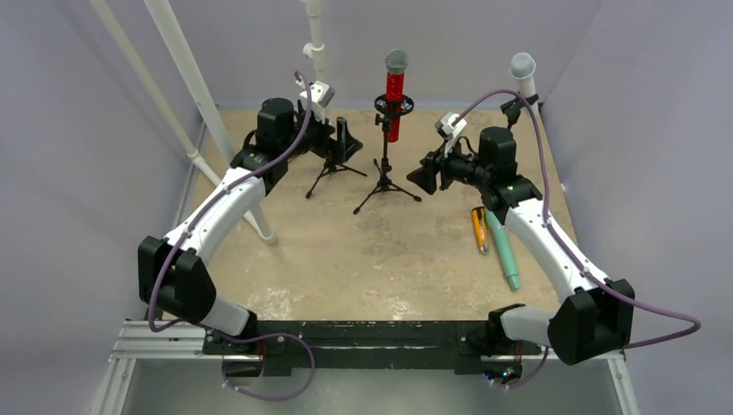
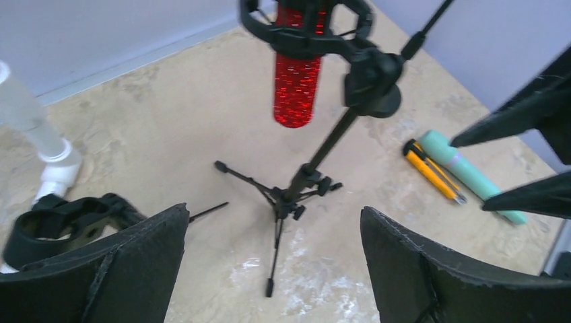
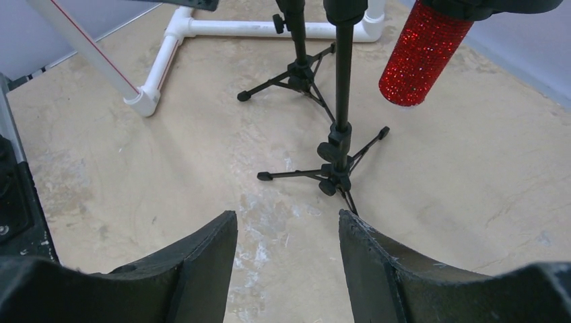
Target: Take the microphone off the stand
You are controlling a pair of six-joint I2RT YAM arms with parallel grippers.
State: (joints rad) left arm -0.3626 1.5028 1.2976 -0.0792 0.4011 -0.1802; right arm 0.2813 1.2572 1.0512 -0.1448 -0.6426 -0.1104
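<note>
I will next move my left gripper to the right in the top view onto the stand's black joint (image 1: 382,120) (image 2: 374,82), because it ties the microphone's ring holder to the stand's pole.
The microphone (image 1: 395,91) has a red glitter body and a grey head. It stands upright in the ring holder of a black tripod stand (image 1: 385,177) at the back middle. It also shows in the left wrist view as the microphone (image 2: 294,74) on the stand (image 2: 316,161), and in the right wrist view as the microphone (image 3: 423,50) beside the stand's pole (image 3: 342,101). My left gripper (image 1: 345,140) (image 2: 273,212) is open left of the stand, holding nothing. My right gripper (image 1: 425,176) (image 3: 288,215) is open to its right, also holding nothing.
A second, smaller tripod stand (image 1: 333,169) with an empty clip (image 2: 57,222) stands under my left gripper. A teal microphone (image 1: 506,251) and an orange pen-like item (image 1: 478,229) lie at the right. White PVC pipes (image 1: 194,82) cross the left; a white microphone (image 1: 522,66) stands at the back right.
</note>
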